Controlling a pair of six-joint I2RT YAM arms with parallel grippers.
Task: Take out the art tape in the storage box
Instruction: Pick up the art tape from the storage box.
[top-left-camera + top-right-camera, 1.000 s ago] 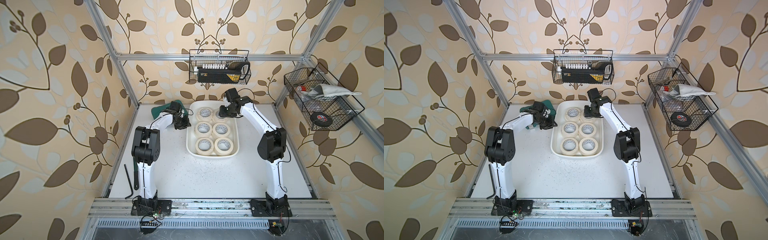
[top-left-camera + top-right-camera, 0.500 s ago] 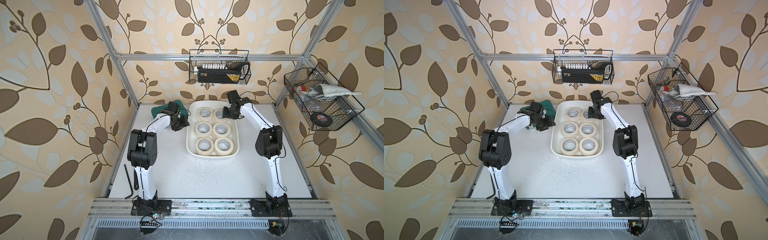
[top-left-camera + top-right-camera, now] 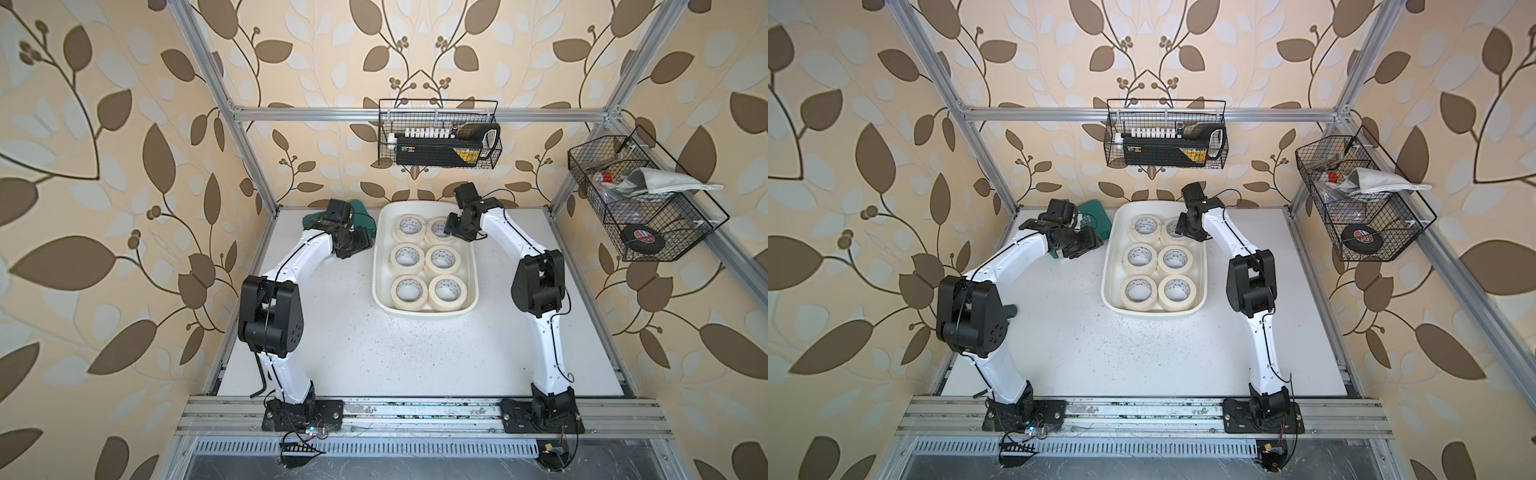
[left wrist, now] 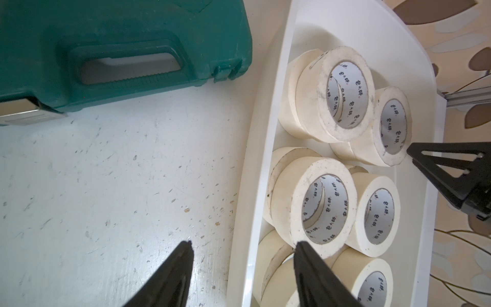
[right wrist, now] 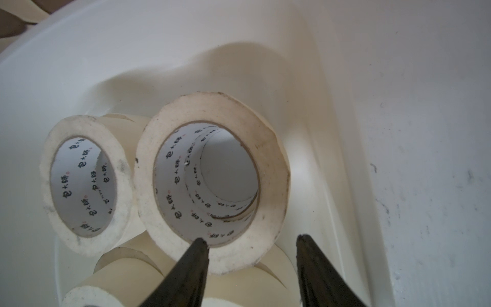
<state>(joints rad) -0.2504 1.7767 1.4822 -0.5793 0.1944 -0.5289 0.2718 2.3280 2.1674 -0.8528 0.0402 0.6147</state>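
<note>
I should lower my right gripper onto the back roll's rim next and close it, because a gap at the back roll's rim beside the box's side has room for the outer finger.
The white storage box stands at the back middle of the table. It holds several stacks of cream art tape, each roll with a white printed core. My left gripper is open beside the box's left side. In the left wrist view its fingers straddle the rim, one over the table and one by a middle roll. My right gripper is open over the back right roll, with one finger at the core's edge and the other between roll and box wall.
A teal tool case lies at the back, just left of the box and behind my left gripper. Black wire baskets hang on the back wall and the right wall; the right one holds a black tape roll.
My left arm's elbow has swung toward the front left while its gripper stays by the box's left rim. The right gripper has shifted slightly forward over the back right roll.
</note>
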